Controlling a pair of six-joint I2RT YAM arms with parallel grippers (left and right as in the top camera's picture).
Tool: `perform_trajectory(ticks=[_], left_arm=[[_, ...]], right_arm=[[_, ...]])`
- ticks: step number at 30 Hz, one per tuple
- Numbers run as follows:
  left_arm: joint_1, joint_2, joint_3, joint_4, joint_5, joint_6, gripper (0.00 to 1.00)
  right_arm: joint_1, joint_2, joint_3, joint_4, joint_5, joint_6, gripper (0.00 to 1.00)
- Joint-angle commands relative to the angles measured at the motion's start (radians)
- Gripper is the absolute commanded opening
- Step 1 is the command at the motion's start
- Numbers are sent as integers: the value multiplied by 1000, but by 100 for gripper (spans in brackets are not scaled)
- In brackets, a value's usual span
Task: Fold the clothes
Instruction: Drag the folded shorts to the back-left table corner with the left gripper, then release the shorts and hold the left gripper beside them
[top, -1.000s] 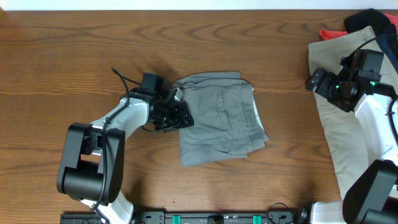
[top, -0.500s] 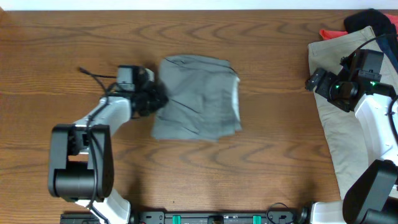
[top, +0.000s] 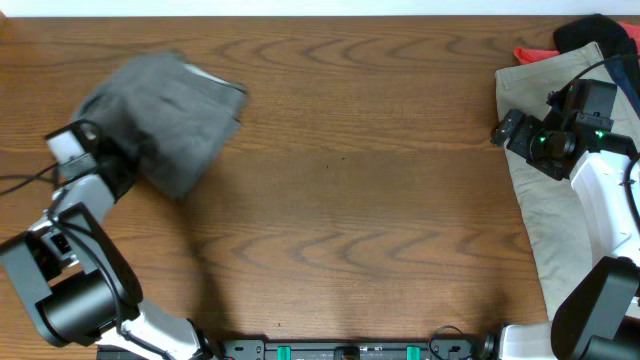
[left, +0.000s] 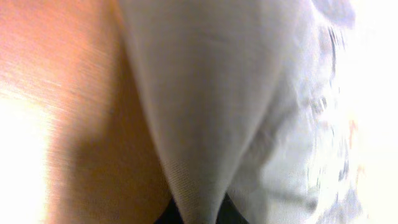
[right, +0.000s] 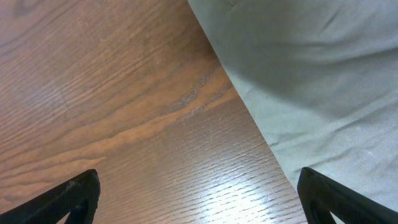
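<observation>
The folded grey-green shorts (top: 165, 110) slant against the table's far edge. My left gripper swings outward toward that edge next, turns them straighter, then releases them.
The folded grey-green shorts (top: 165, 110) are at the far left of the table, blurred by motion. My left gripper (top: 112, 160) is shut on their edge; the left wrist view shows the cloth (left: 249, 112) pinched between the dark fingers (left: 199, 214). My right gripper (top: 508, 130) is open and empty over bare wood at the left edge of the tan shorts (top: 560, 230); its fingertips (right: 199, 196) stand wide apart in the right wrist view, with the tan cloth (right: 323, 81) beside them.
A red piece (top: 535, 53) and a navy piece (top: 600, 30) lie at the back right corner, partly under the tan shorts. Wooden table (top: 350, 200) spans the view between the arms.
My left gripper has dragged the folded grey-green shorts from the table's middle to the far left. The right arm has not moved.
</observation>
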Motion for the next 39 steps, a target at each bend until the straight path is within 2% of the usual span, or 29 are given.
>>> perform_trajectory(ticks=[1, 4, 11, 17, 23, 28, 39], left_arm=[[-2, 22, -2, 3, 11, -38, 6], [-19, 54, -2, 29, 11, -101, 6], [-73, 187, 11, 223, 79, -81, 6], [-92, 296, 108, 237, 83, -90, 6], [-135, 316, 160, 308, 71, -120, 6], [-177, 317, 164, 317, -16, -280, 6], [-266, 319, 164, 423, -201, -291, 6]], right_arm=[[-1, 2, 11, -1, -1, -18, 99], [-1, 2, 11, -1, -1, -18, 99], [-1, 2, 11, -1, -1, -18, 99], [-1, 2, 11, -1, -1, -18, 99], [-1, 2, 11, -1, -1, -18, 99], [-1, 2, 11, -1, -1, -18, 99], [-1, 2, 11, -1, -1, -18, 99]])
